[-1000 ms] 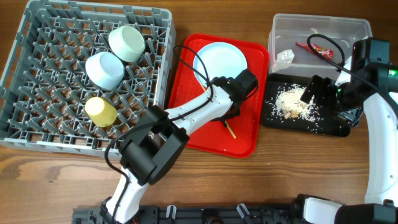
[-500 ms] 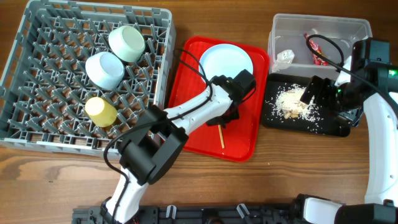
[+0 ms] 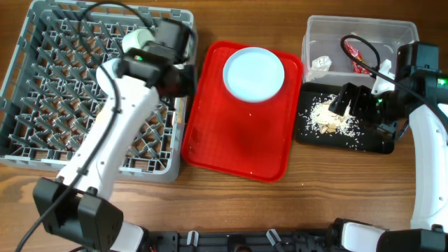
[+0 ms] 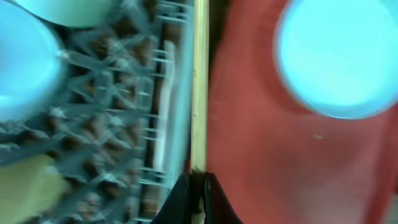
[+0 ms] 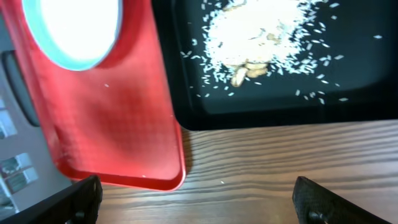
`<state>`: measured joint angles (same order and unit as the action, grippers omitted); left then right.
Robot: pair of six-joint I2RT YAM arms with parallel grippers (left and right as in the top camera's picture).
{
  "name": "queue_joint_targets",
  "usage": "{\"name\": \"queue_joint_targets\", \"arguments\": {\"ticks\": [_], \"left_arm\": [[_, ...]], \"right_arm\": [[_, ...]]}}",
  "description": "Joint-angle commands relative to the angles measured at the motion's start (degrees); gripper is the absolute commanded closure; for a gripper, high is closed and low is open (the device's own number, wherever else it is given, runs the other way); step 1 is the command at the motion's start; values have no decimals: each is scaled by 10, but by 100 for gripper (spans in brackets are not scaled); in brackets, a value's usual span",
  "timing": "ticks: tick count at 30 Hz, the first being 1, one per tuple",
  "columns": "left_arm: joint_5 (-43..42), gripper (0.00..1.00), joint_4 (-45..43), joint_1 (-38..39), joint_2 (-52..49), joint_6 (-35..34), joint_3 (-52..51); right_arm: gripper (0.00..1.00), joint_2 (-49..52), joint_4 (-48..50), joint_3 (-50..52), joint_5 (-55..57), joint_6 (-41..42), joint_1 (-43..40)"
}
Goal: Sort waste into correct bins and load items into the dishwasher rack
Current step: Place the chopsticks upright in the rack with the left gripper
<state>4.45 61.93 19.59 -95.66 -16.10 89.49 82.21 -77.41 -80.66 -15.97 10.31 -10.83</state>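
My left gripper shifts left in the overhead view and lowers next to release the chopstick in the rack [image 3: 42,77] beside the white piece. The chopstick overhangs the rack's rim.
My left gripper [image 3: 180,82] hangs over the right edge of the grey dishwasher rack [image 3: 42,77]. In the left wrist view it [image 4: 198,191] is shut on a thin wooden chopstick [image 4: 199,87] that runs along the rack's edge. That blurred view shows two pale bowls [image 4: 25,62] and the yellow cup [image 4: 25,186] in the rack. The pale-blue plate [image 3: 253,73] lies on the red serving tray [image 3: 238,140]. My right gripper [image 3: 344,103] is open above the black tray [image 3: 374,140] with food scraps [image 3: 327,113]. The clear tub [image 3: 378,31] holds the red wrapper [image 3: 358,57] and white paper scrap [image 3: 320,65].
My left arm lies across the rack and hides most of the bowls and the cup from overhead. A white elongated piece [image 4: 163,118], perhaps the fork, lies in the rack by its edge. In the right wrist view, bare wooden table [image 5: 261,162] runs in front of both trays.
My left gripper has swung from the red tray to the rack's right edge with the chopstick, which is gone from the tray. The plate and red tray shifted slightly. The right arm has barely moved.
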Motion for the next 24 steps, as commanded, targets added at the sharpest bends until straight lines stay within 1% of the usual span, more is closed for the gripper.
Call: {"name": "queue_joint_targets", "arguments": {"ticks": [1, 3, 8, 11, 15, 17, 18, 19, 21, 22, 23, 24], "left_arm": [[-1, 96, -5, -34, -15, 101, -8], [-1, 96, -13, -43, -25, 125, -13], [-1, 96, -23, -48, -70, 125, -15], [-1, 96, -28, -58, -102, 124, -15], [-2, 95, -39, -69, -129, 109, -15], [-2, 65, -38, -69, -132, 109, -15], [-1, 59, -38, -69, -132, 109, -15], [-1, 50, -38, -69, -132, 110, -15], [-1, 48, -36, -69, -132, 109, -15], [-1, 48, -31, -69, -131, 109, -15], [-2, 50, -25, -69, -131, 108, -15], [-1, 50, -18, -69, -129, 95, -15]], "right_arm": [[2, -8, 5, 2, -39, -12, 1], [2, -8, 6, 2, -39, -12, 9], [2, -8, 17, 2, -38, -11, 58], [8, -6, 21, 6, -36, -7, 90], [9, 2, 26, 6, -32, 4, 117], [9, 9, 30, 6, -32, 9, 126], [9, 13, 31, 6, -32, 8, 132], [9, 16, 31, 6, -32, 8, 135], [9, 26, 30, 6, -32, 7, 147], [9, 28, 30, 6, -32, 7, 153], [12, 31, 30, 6, -32, 5, 159], [30, 35, 30, 6, -33, 3, 167]]}}
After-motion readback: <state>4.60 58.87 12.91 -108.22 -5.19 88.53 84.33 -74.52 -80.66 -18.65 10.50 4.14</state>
